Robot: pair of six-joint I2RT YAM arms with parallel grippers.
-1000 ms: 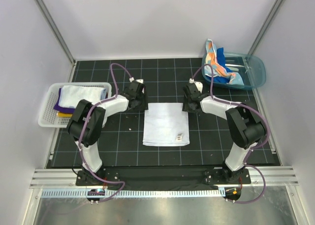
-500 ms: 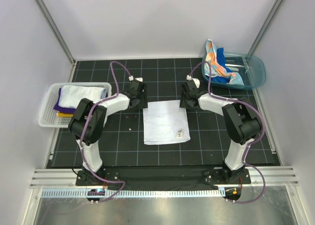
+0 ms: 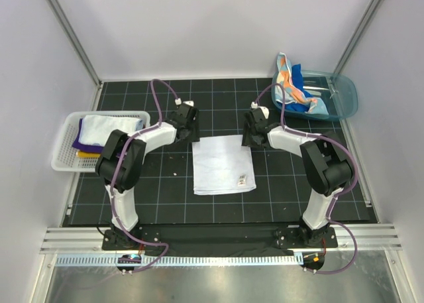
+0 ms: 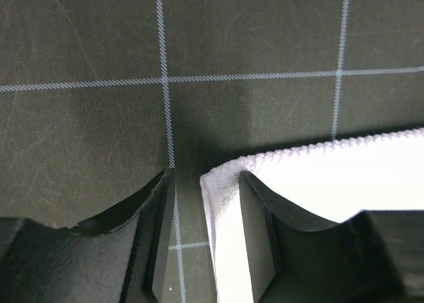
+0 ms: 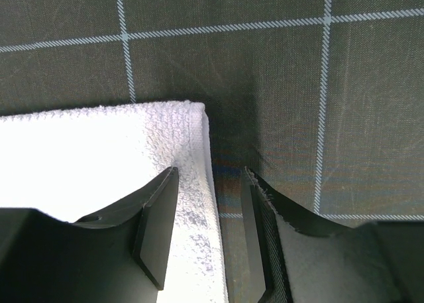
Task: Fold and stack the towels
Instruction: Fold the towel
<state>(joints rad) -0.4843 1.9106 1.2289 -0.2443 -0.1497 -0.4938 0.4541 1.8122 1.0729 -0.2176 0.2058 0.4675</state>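
Note:
My right gripper will next move gently outward along the edge between its fingers and close at the towel's far corner [image 3: 242, 136] [image 5: 195, 115], which is just outward, still ahead of the gripper's fingers.
A white towel [image 3: 223, 164] lies flat on the black grid mat, folded to a rectangle with a small label near its front right corner. My left gripper [image 3: 187, 126] is down at its far left corner. In the left wrist view that gripper [image 4: 205, 240] is open, one finger on the mat, the other over the towel [image 4: 331, 177], with the towel's edge in the gap. My right gripper [image 3: 254, 132] is at the far right corner. It [image 5: 205, 230] is open too, straddling the towel's [image 5: 99, 150] right edge.
A white mesh basket [image 3: 59, 164] at the left holds a folded white towel [image 3: 112, 125] over purple [image 3: 83, 144] and yellow ones. A teal tub [image 3: 344, 94] at the back right holds an orange, white and light blue towel [image 3: 286, 71] and a bright blue one [image 3: 301, 94].
Both grippers have shifted a little toward the far side, at the towel's far corners. The towel now lies slightly skewed. The jaws stay apart.

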